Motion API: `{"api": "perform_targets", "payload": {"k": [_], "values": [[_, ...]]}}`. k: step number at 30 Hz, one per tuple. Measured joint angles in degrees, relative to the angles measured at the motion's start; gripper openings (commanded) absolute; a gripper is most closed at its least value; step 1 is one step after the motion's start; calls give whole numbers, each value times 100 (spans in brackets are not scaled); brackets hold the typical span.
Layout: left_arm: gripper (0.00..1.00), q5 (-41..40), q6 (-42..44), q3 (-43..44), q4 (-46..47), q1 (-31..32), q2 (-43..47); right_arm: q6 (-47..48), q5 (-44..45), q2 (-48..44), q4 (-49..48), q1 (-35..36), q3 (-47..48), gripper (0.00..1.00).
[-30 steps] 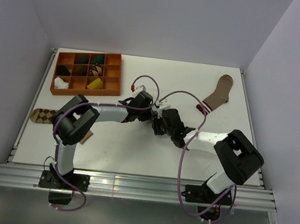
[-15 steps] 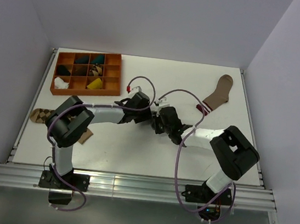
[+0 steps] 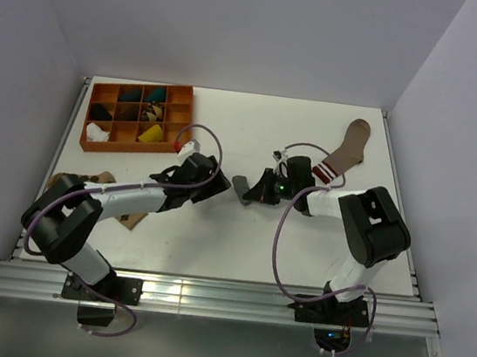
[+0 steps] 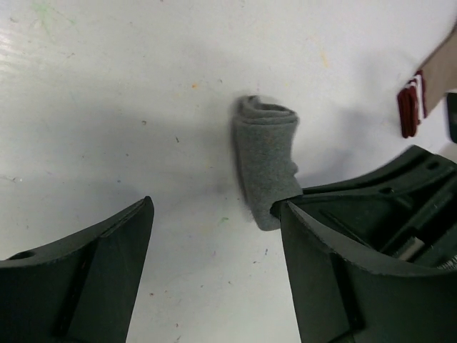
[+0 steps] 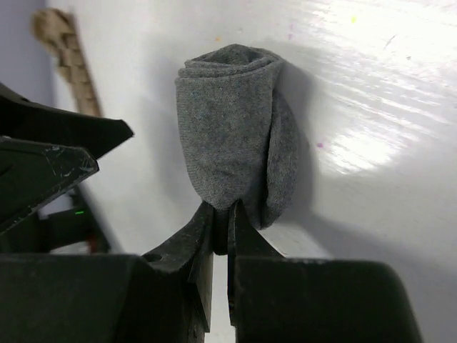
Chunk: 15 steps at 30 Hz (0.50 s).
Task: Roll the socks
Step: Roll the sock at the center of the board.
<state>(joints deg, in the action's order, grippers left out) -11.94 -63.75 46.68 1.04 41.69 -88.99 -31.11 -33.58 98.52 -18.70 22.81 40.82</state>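
Observation:
The left gripper moves down and to the right in the top view around the roll's far half next, since my right gripper holds only the roll's near end.
A grey sock (image 3: pixel 242 188) lies rolled into a short bundle on the white table near the middle, also seen in the left wrist view (image 4: pixel 265 161) and in the right wrist view (image 5: pixel 232 121). My right gripper (image 3: pixel 259 190) reaches in from the right and is shut on the roll's lower edge (image 5: pixel 228 214). My left gripper (image 3: pixel 218 186) sits just left of the roll, open, with bare table between its fingers (image 4: pixel 214 207). Its right-hand finger (image 4: pixel 343 271) is close beside the roll's end.
An orange divided tray (image 3: pixel 183 118) stands at the back left with rolled socks in several compartments. A brown sock with a striped cuff (image 3: pixel 348 149) lies at the back right. A tan diamond-patterned sock (image 3: pixel 66 182) lies near the left edge under my left arm.
My left gripper has opened, let go of the roll and drawn back to the left. My right gripper has shut on the grey roll and stayed almost in place.

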Motion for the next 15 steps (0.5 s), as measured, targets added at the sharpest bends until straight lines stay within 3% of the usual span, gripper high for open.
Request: {"api": "perform_targets", "payload": {"k": [7, 15], "values": [[74, 133, 2, -131, 483, 0, 35, -1187, -1071, 533, -745, -299, -11, 0], [72, 490, -87, -129, 754, 0, -619, -2009, -1425, 927, -1526, -505, -306, 0]]}}
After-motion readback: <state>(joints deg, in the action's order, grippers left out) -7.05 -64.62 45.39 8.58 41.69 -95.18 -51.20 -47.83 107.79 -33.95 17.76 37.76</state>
